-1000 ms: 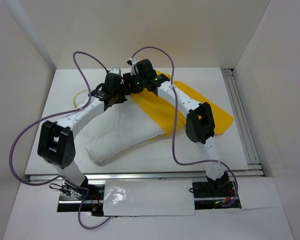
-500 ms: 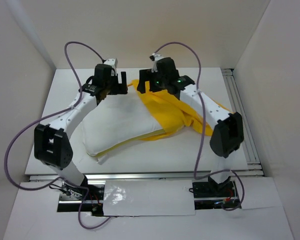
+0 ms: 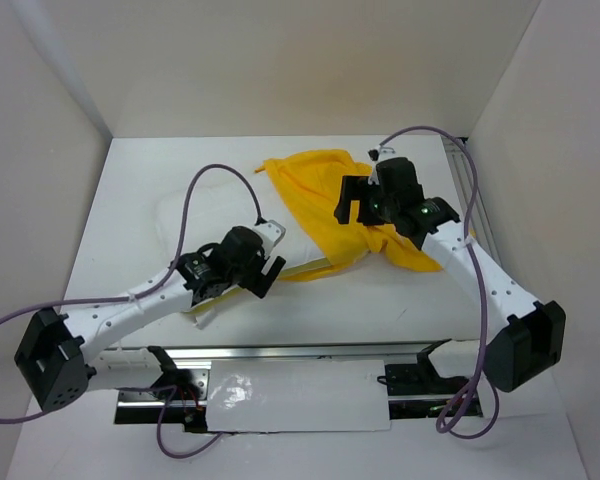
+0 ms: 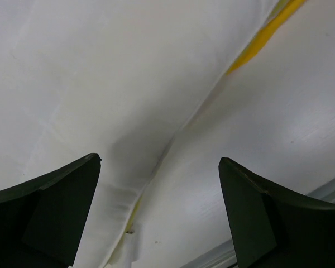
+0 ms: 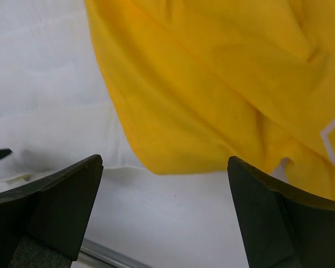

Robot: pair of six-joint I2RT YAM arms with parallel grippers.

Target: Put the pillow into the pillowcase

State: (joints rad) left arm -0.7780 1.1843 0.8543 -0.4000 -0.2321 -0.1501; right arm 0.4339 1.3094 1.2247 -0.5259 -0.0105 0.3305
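Observation:
The left gripper lowers onto the pillow's near edge, slightly toward the yellow pillowcase (image 3: 315, 185), next, since the pillow's seam already runs between its open fingers.
The white pillow (image 3: 205, 215) lies left of the table's middle. The yellow pillowcase (image 3: 315, 185) is crumpled beside it at the back right, with one fold draped over the pillow's right side. My left gripper (image 3: 269, 276) hovers open over the pillow's near edge, nothing between its fingers. In the left wrist view the pillow (image 4: 72, 84) fills the upper left, its seam running down between the open left gripper (image 4: 159, 215). My right gripper (image 3: 348, 205) hangs open above the pillowcase, holding nothing. In the right wrist view the open gripper (image 5: 164, 215) faces the pillowcase (image 5: 212, 84), with the pillow (image 5: 39, 84) left of it.
White enclosure walls close in the table on three sides. An aluminium rail (image 3: 480, 220) runs along the right edge and another rail (image 3: 310, 350) along the front. Purple cables (image 3: 195, 200) arc above both arms. The yellow pillowcase (image 5: 167, 212) shows under the right gripper.
Both grippers have opened and left the fabric at the back. The left arm swung down toward the near edge, the right arm drew back to the right. The pillowcase dropped into a crumpled heap.

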